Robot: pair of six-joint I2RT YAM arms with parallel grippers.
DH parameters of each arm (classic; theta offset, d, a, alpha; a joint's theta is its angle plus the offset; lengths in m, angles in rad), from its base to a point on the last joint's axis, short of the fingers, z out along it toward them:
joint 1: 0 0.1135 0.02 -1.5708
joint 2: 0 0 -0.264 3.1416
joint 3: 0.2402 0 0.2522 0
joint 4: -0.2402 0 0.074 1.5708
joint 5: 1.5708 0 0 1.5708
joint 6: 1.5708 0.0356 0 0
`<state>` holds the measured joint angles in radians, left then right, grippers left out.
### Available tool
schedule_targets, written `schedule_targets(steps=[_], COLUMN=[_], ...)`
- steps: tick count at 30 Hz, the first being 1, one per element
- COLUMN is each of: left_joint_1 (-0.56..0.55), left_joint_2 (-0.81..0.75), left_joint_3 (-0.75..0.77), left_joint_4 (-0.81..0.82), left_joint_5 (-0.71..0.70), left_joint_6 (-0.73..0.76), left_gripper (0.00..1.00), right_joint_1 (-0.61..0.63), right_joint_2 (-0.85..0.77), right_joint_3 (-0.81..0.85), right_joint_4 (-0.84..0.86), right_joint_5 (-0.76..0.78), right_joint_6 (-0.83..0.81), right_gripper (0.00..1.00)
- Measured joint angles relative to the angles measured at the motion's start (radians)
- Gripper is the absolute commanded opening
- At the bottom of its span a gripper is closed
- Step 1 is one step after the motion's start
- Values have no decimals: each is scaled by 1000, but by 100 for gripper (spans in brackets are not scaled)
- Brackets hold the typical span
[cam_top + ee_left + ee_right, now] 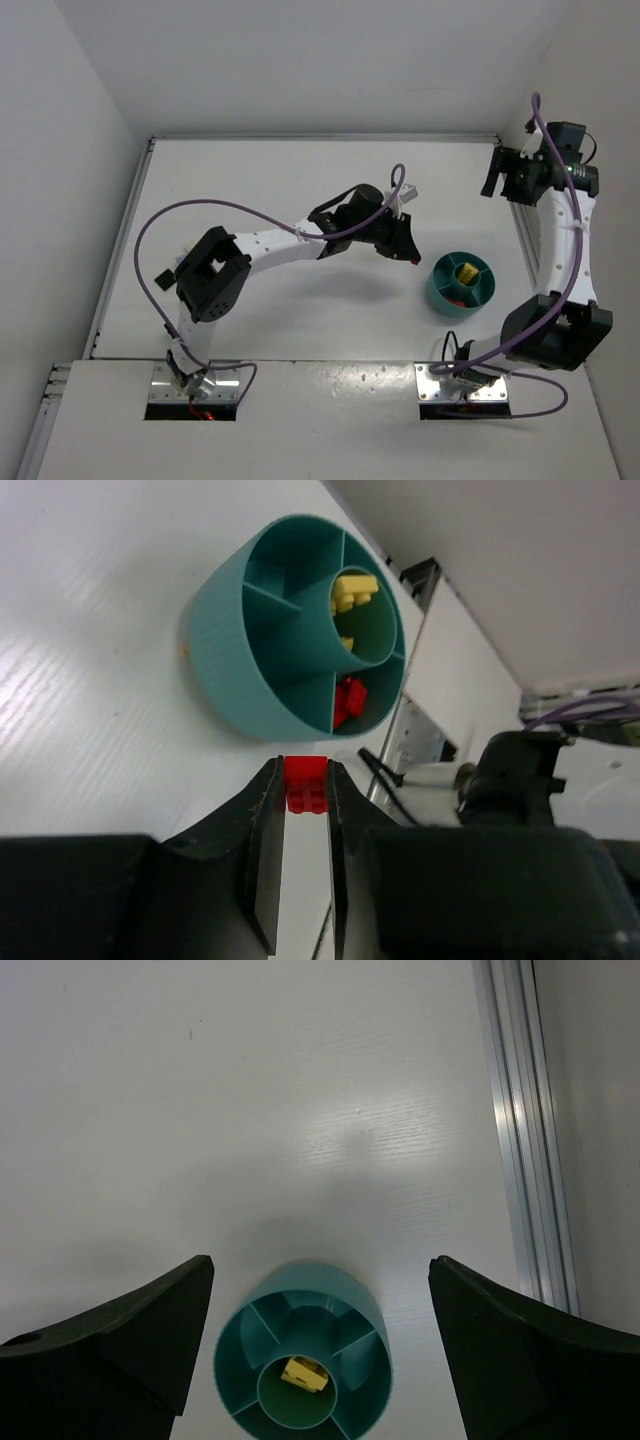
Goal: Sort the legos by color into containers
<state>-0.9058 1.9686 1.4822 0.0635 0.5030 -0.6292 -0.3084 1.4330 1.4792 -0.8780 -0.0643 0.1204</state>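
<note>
I will next move my left gripper to the right in the top view, over the teal bowl's outer container of red legos, and let go there, as its lego is also red.
My left gripper (304,770) is shut on a red lego (306,783), held just short of the round teal bowl (225,670). Yellow legos (353,590) lie in the bowl's central cup, and red legos (348,700) fill one of the outer containers. In the top view the left gripper (408,250) hangs just left of the bowl (438,290). High at the back right, my right gripper (492,175) is open. Its wrist view looks down past the empty right gripper (320,1260) at the bowl (300,1280) and a yellow lego (303,1373) in the cup.
An aluminium rail (525,1130) runs along the table's right edge. White walls close in the table at the back and on both sides. A tiny yellow bit (184,650) lies against the bowl's outer wall.
</note>
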Motion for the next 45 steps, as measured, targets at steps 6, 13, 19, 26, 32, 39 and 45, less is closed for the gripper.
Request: schedule_targets(steps=[6, 13, 19, 26, 32, 39, 45], left_joint_1=[-32, -115, -154, -160, -162, -175, -188], left_joint_2=[51, 93, 145, 209, 243, 261, 268], left_joint_3=[10, 61, 134, 193, 203, 215, 238], left_joint_4=[87, 127, 137, 127, 109, 88, 81], left_joint_5=[-10, -32, -52, -86, -111, -130, -138], left_joint_6=[-113, -152, -163, -154, -134, -104, -81], left_gripper=[0, 0, 0, 0, 0, 7, 17], right_joint_1=[-30, -37, -37, -37, -37, -37, -37], right_joint_2=[0, 1, 7, 11, 23, 24, 24], right_joint_3=[0, 0, 3, 8, 15, 16, 16], right_joint_4=[-6, -17, -19, -21, -21, -21, -21], right_joint_5=[-72, -132, -157, -183, -200, -211, -220], right_joint_6=[5, 5, 7, 8, 8, 8, 8], right_gripper=[90, 90, 91, 93, 93, 94, 95])
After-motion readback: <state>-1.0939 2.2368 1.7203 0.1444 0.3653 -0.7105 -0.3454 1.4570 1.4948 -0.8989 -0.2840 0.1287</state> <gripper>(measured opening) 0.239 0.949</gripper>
